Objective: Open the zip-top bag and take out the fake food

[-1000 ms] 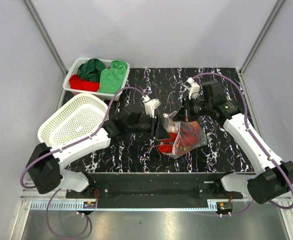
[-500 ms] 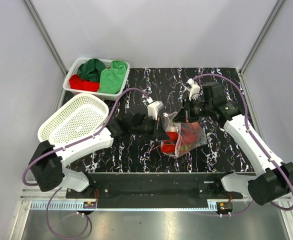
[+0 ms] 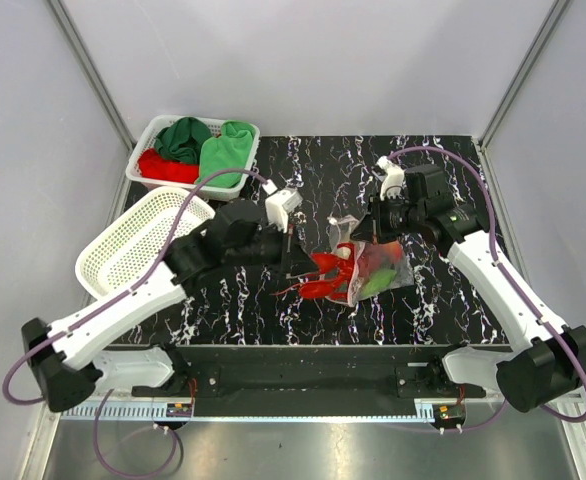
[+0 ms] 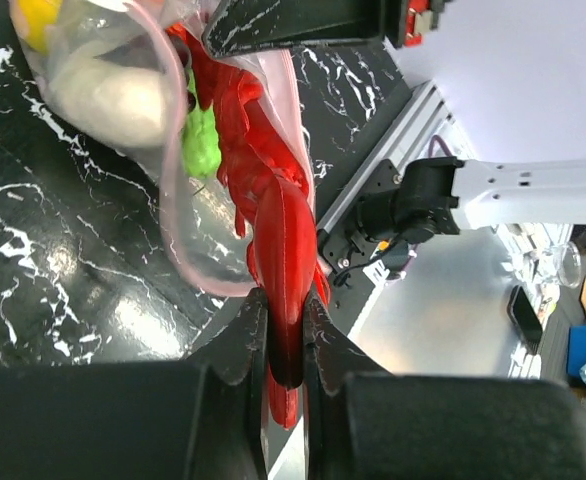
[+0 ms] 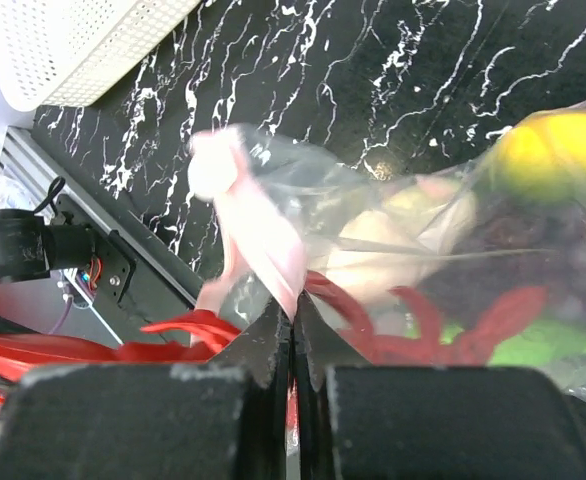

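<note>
The basket is to the left of my left gripper in the top view. My left gripper will next swing from the bag (image 3: 378,268) over the mesh basket (image 3: 141,240) and let go of the lobster.
The clear zip-top bag (image 3: 378,268) lies mid-table, its mouth open to the left, with green, yellow and white toy food (image 4: 103,90) inside. My right gripper (image 3: 365,236) is shut on the bag's pink zip strip (image 5: 263,240) and holds that edge up. My left gripper (image 3: 301,270) is shut on the red lobster (image 3: 325,282), which hangs partly out of the bag's mouth; in the left wrist view the lobster (image 4: 278,230) is pinched between the fingers, its front part still between the bag's sides. A yellow-green fruit (image 5: 558,150) shows through the plastic.
An empty white mesh basket (image 3: 138,243) leans at the left edge of the black marbled table (image 3: 453,300). Behind it a white basket (image 3: 163,130) holds folded green and red cloths. The grey frame rail runs along the near edge.
My left gripper has pulled back to the left with the lobster, drawing it partly out of the bag. The left arm has lifted and swung. The right gripper has kept its hold.
</note>
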{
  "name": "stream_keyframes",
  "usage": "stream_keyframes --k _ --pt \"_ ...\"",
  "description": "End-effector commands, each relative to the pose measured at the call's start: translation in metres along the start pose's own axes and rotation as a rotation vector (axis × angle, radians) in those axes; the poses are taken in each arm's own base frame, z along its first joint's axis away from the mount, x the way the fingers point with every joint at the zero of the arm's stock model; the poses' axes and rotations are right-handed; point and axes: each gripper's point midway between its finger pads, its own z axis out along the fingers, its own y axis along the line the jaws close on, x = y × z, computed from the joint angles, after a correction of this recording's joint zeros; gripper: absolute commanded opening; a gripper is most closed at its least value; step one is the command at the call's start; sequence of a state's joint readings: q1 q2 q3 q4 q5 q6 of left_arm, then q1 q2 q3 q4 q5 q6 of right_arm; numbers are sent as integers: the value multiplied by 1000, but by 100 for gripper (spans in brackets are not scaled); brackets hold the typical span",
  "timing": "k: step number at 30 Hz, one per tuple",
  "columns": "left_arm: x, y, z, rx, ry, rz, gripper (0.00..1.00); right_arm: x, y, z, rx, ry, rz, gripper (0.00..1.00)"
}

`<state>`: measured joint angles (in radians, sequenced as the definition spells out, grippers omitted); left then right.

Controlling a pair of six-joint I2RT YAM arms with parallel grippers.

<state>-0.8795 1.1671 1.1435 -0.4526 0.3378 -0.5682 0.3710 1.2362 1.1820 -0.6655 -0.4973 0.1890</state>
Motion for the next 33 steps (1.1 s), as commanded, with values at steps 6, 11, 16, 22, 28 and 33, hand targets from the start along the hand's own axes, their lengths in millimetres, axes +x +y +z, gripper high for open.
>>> stream_keyframes --k 6,11,16,22,28,33 --pt "-26 -46 -75 182 -234 61 0 -10 -8 -4 51 -45 -23 0" --pt "-29 -56 -114 203 -282 99 0 -10 -5 -3 29 -40 -16 0" --pt "-22 -57 -115 219 -251 84 0 -11 -2 -2 15 -38 -7 0" --pt "-28 -65 -148 193 -320 147 0 -10 -16 2 86 -31 21 0" --pt "-37 -76 -186 145 -375 180 0 -11 -22 6 99 -19 30 0" --pt "-55 -67 -212 8 -459 150 0 -11 -20 4 99 -20 32 0"
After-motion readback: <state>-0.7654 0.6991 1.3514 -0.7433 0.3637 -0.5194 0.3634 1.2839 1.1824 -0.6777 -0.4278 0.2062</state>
